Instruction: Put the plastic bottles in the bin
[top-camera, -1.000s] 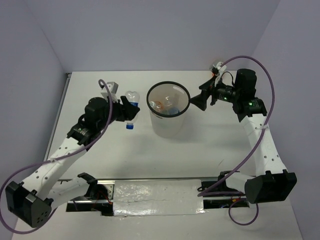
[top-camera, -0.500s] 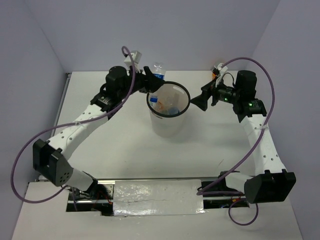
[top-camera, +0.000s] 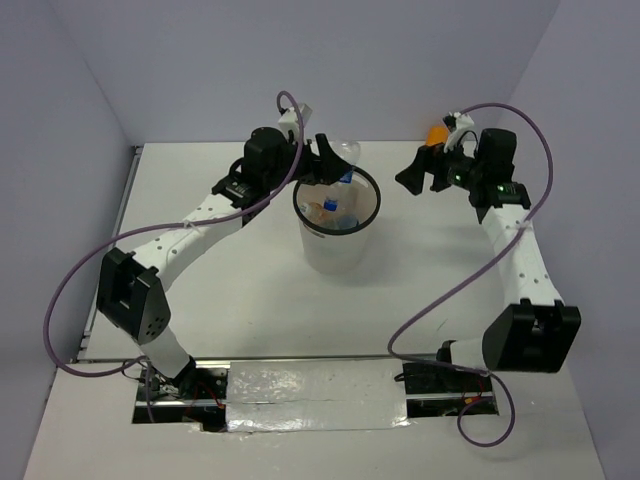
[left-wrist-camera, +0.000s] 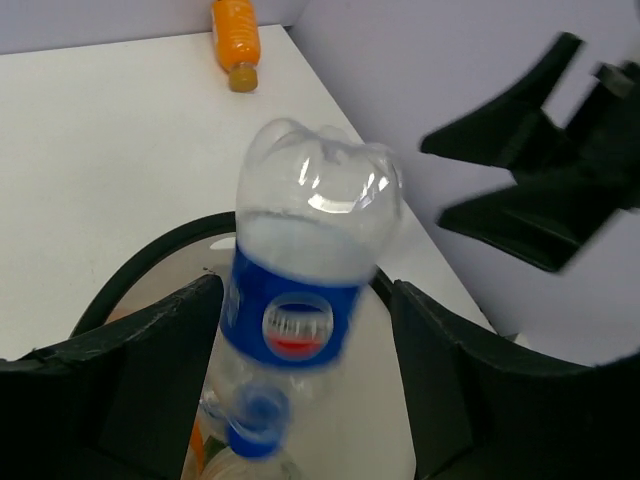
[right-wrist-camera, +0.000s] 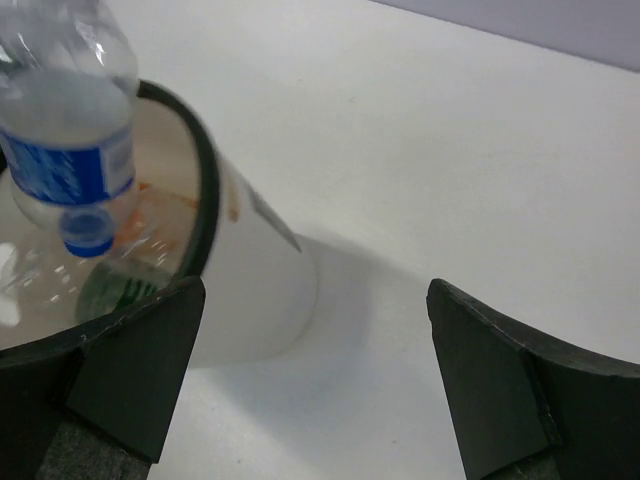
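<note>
The orange bottle's cap, its narrow end, points away from the back wall. My empty right gripper will next move outward and down onto the cap.
A clear plastic bottle (left-wrist-camera: 305, 260) with a blue label and blue cap hangs cap-down over the mouth of the bin (top-camera: 300, 205), blurred. It sits between the fingers of my left gripper (left-wrist-camera: 305, 290), which is open, with a gap showing on the bottle's right side. The top view shows that gripper (top-camera: 325, 165) at the bin's far-left rim. Other bottles (top-camera: 330, 210) lie inside the bin, one with a green label (right-wrist-camera: 120, 285). A small orange bottle (top-camera: 437, 133) lies on the table by the back wall. My right gripper (top-camera: 412, 175) is open and empty, right of the bin.
The bin (right-wrist-camera: 255, 290) stands mid-table, translucent white with a black rim (right-wrist-camera: 205, 190). Grey walls close in the back and both sides. The orange bottle (left-wrist-camera: 236, 40) lies close to the back-right corner, just behind the right arm's wrist.
My left arm carried the blue-label bottle from the air left of the bin to above its rim, and its jaws widened. The right gripper drew back slightly from the bin.
</note>
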